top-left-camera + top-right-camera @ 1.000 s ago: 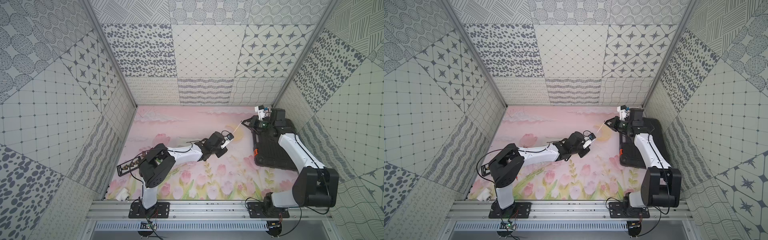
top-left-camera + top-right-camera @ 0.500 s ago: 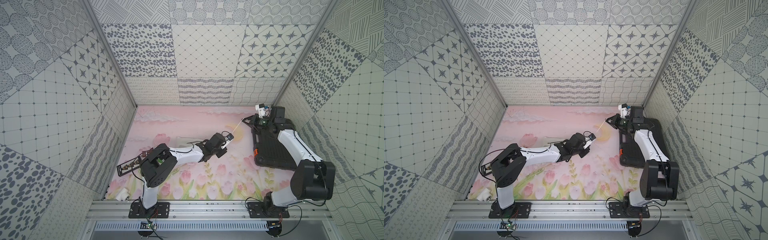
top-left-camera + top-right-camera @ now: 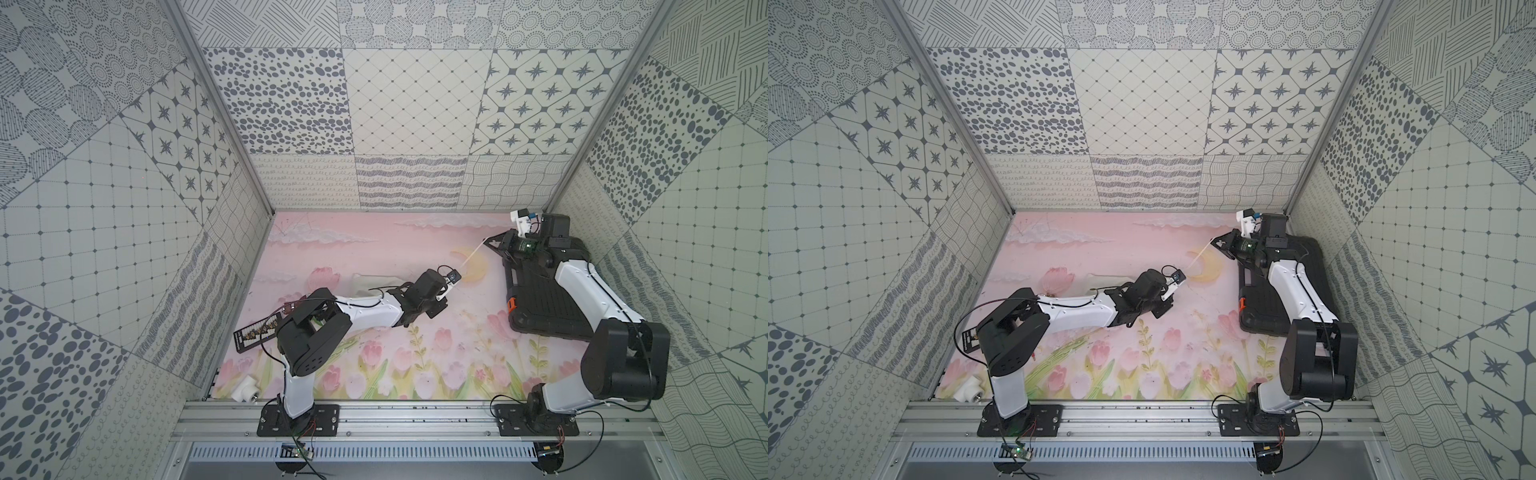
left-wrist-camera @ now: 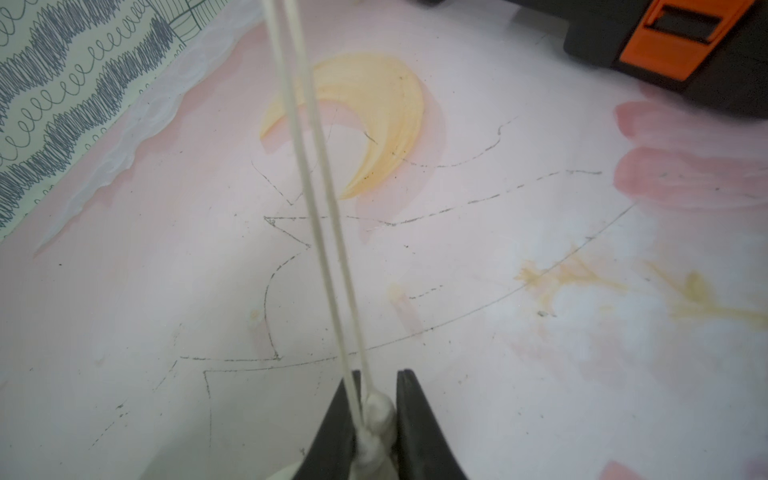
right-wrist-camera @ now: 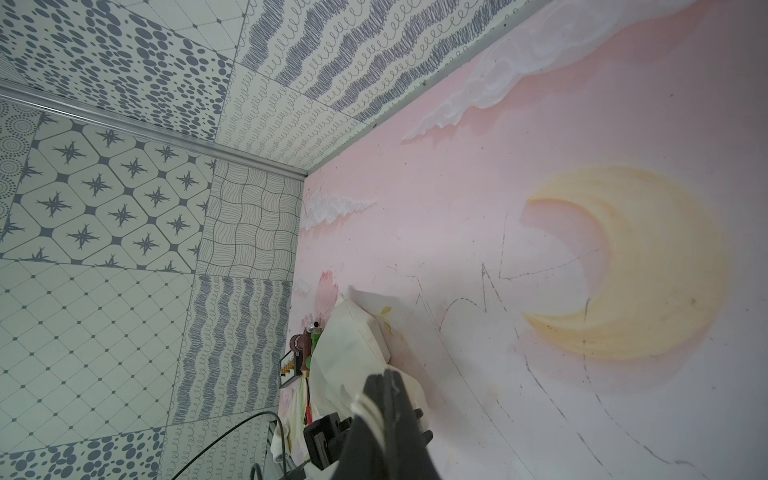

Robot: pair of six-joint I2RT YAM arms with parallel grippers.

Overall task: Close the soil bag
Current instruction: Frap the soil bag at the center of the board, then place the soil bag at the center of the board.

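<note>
The cord runs tight from the bag's bunched neck, so the robot's right gripper should ease slightly back and down toward the yellow moon (image 5: pixel 668 268) and release the cord.
The soil bag (image 3: pixel 365 284) is a cream cloth pouch lying on the pink mat, mostly hidden behind my left forearm in both top views (image 3: pixel 1104 280). My left gripper (image 4: pixel 376 411) has the bag's bunched neck between its jaws. The jaws stand slightly apart and the cloth fills the gap. A thin pale cord (image 4: pixel 320 199) runs doubled and taut from the neck to my right gripper (image 3: pixel 492 242). The right gripper (image 5: pixel 388 374) is shut on the cord (image 5: pixel 365 405) near the back right of the mat. The left gripper (image 3: pixel 444 297) sits mid-mat.
A black ribbed case (image 3: pixel 548 303) with an orange latch (image 4: pixel 685 41) lies under the right arm at the right wall. A black strip card (image 3: pixel 255 332) lies at the left edge. A white fitting (image 3: pixel 245 388) sits at the front left corner.
My left wrist has slipped slightly back toward its base. The right arm's elbow has shifted a little while its gripper stays near the back right. The cord stays taut between the two.
</note>
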